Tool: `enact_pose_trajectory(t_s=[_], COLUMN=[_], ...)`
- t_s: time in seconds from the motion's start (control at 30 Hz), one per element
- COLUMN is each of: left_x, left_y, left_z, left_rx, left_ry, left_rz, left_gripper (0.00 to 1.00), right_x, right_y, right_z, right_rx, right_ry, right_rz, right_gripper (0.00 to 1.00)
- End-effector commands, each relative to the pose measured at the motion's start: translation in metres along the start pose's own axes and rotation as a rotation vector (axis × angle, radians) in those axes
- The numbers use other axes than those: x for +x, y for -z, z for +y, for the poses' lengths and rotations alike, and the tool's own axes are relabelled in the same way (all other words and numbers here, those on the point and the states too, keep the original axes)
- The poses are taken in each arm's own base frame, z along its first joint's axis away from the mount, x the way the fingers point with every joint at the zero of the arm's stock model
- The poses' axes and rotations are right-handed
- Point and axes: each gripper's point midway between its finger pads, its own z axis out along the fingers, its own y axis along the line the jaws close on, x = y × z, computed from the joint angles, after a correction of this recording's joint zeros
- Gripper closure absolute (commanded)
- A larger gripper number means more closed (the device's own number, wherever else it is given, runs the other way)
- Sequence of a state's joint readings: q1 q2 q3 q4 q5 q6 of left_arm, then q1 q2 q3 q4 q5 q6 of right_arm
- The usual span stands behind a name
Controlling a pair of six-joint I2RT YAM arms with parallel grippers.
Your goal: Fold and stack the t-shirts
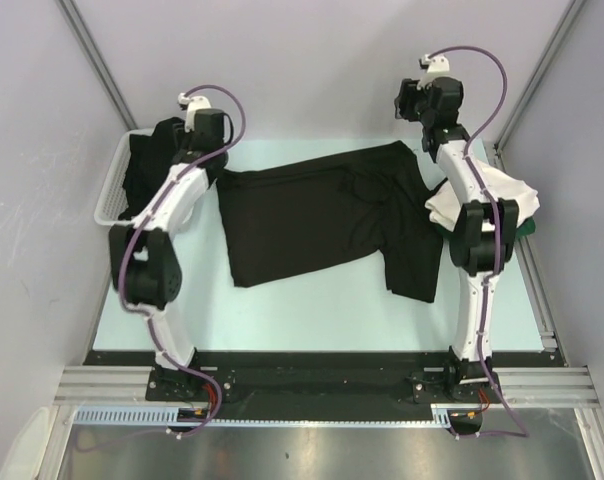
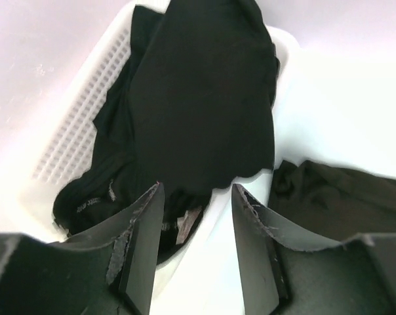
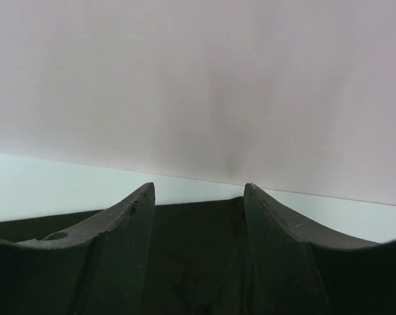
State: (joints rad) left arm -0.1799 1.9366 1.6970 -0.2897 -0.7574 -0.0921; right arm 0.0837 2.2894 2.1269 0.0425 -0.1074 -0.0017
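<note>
I will next move my left gripper back and down and close it on the spread shirt's near basket-side corner (image 1: 239, 281). That corner lies flat below my left gripper and back from it.
A black t-shirt (image 1: 322, 215) lies spread across the middle of the table, its right side rumpled and one part hanging toward the front. More black t-shirts (image 2: 204, 98) are heaped in the white basket (image 2: 80, 118) at the far left. Folded white (image 1: 517, 195) and dark green (image 1: 527, 228) t-shirts sit stacked at the right edge, partly behind the right arm. My left gripper (image 2: 198, 187) hovers open over the basket's near rim, by the spread shirt's left end (image 2: 342, 197). My right gripper (image 3: 199, 186) is open above the spread shirt's far right corner (image 3: 198, 249), with nothing between its fingers.
The basket (image 1: 112, 185) stands against the left wall. Grey walls close in the back and both sides. A metal rail (image 1: 537, 290) runs along the table's right edge. Bare pale table (image 1: 312, 310) shows in front of the spread shirt.
</note>
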Motion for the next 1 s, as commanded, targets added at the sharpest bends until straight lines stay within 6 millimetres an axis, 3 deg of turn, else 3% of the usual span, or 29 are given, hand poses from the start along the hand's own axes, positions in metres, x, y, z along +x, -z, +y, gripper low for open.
enact_pose_trajectory(t_s=[0.0,0.03,0.07,0.1,0.13,0.17,0.2,0.23,0.27,0.33,0.37,0.47,0.53,0.7,0.83,0.97], left_x=[-0.002,-0.007,0.023,0.031,0.026,0.056,0.066,0.075,0.093,0.114,0.133,0.171,0.185,0.229,0.253,0.264], left_y=[0.056,0.076,0.082,0.094,0.111,0.118,0.125,0.137,0.148,0.165,0.171,0.182,0.185,0.185,0.189,0.193], left_z=[0.014,0.020,0.018,0.015,0.020,0.019,0.019,0.011,0.015,0.011,0.013,0.012,0.013,0.006,-0.007,-0.014], left_rx=[0.146,0.189,0.212,0.267,0.315,0.344,0.366,0.447,0.479,0.545,0.559,0.582,0.580,0.561,0.581,0.578], left_ry=[0.104,0.129,0.105,0.135,0.168,0.146,0.179,0.190,0.188,0.221,0.216,0.239,0.243,0.252,0.268,0.257], left_rz=[0.034,0.022,0.073,0.087,0.060,0.107,0.126,0.148,0.165,0.222,0.253,0.345,0.377,0.508,0.593,0.625], left_gripper=[0.50,0.50,0.50,0.50,0.50,0.50,0.49,0.49,0.49,0.49,0.50,0.50,0.50,0.48,0.49,0.51], right_x=[-0.055,-0.059,-0.052,-0.050,-0.036,-0.032,-0.028,0.002,-0.010,0.014,0.013,0.024,0.026,-0.003,-0.005,-0.001], right_y=[0.067,0.086,0.094,0.105,0.122,0.132,0.142,0.151,0.168,0.187,0.198,0.221,0.230,0.245,0.252,0.258], right_z=[0.034,0.037,0.036,0.037,0.032,0.031,0.032,0.033,0.036,0.037,0.037,0.044,0.054,0.078,0.083,0.081], right_rx=[0.020,0.033,0.046,0.053,0.095,0.109,0.109,0.108,0.107,0.120,0.130,0.135,0.117,0.054,0.045,0.043], right_ry=[-0.020,-0.029,-0.052,-0.086,-0.104,-0.123,-0.147,-0.159,-0.173,-0.200,-0.212,-0.255,-0.256,-0.245,-0.243,-0.221], right_rz=[0.051,0.084,0.118,0.143,0.193,0.210,0.228,0.297,0.279,0.353,0.358,0.421,0.440,0.375,0.380,0.403], right_gripper=[0.38,0.38,0.37,0.34,0.32,0.30,0.27,0.26,0.26,0.26,0.26,0.27,0.27,0.27,0.27,0.27])
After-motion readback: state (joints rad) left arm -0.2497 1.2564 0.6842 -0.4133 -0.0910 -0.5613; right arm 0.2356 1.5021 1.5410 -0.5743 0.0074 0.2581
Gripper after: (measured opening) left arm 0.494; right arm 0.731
